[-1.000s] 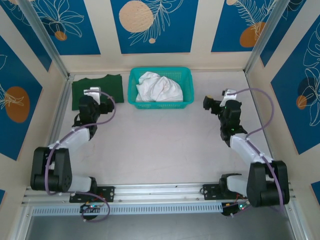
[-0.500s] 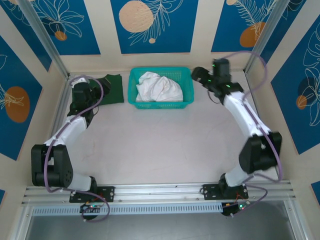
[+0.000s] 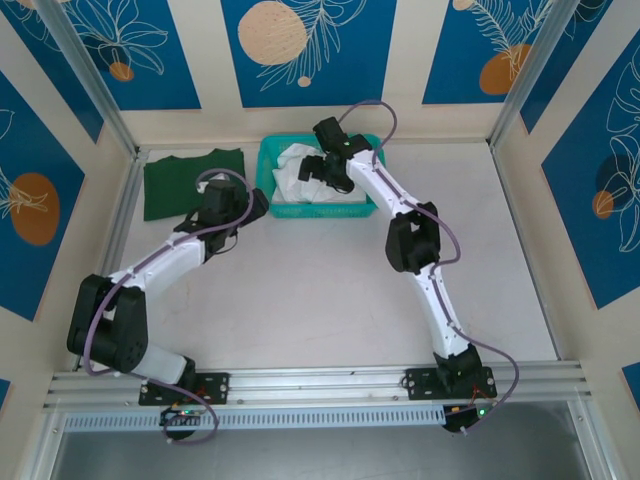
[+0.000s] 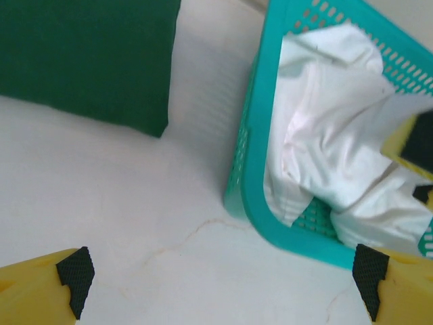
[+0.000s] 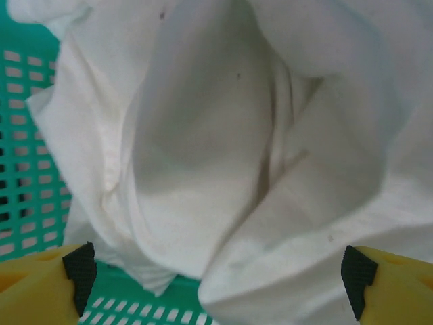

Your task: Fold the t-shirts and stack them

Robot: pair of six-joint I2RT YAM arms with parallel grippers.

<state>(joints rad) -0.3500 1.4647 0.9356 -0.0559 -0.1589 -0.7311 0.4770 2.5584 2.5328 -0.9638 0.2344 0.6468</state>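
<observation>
The robot's right gripper will next go down into the basket (image 3: 365, 208) around the white t-shirt's fold (image 3: 318, 187) and close, since the fold stands below between the gripper's wide-open fingers.
The white t-shirt (image 3: 300, 180) lies crumpled in the teal mesh basket (image 3: 365, 208) at the back middle of the table. My right gripper (image 3: 316, 171) hangs over it, open, its pads wide apart on either side of the cloth folds (image 5: 237, 149). The dark green t-shirt (image 3: 190, 182) lies folded flat at the back left. My left gripper (image 3: 254, 204) is open above bare table, just off the basket's near left corner (image 4: 247, 183), with nothing between its fingers. In the left wrist view the green t-shirt (image 4: 88, 61) is at the upper left and the white t-shirt (image 4: 338, 142) fills the basket.
Metal frame posts (image 3: 105, 110) and blue patterned walls close in the table on three sides. The right arm's elbow (image 3: 410, 240) stretches across the table's middle right. Open tabletop (image 3: 300, 290) lies in front of the basket.
The right arm has swung from the right side across to the basket and now hovers over the white t-shirt. The left gripper has moved from the green t-shirt toward the basket's left corner.
</observation>
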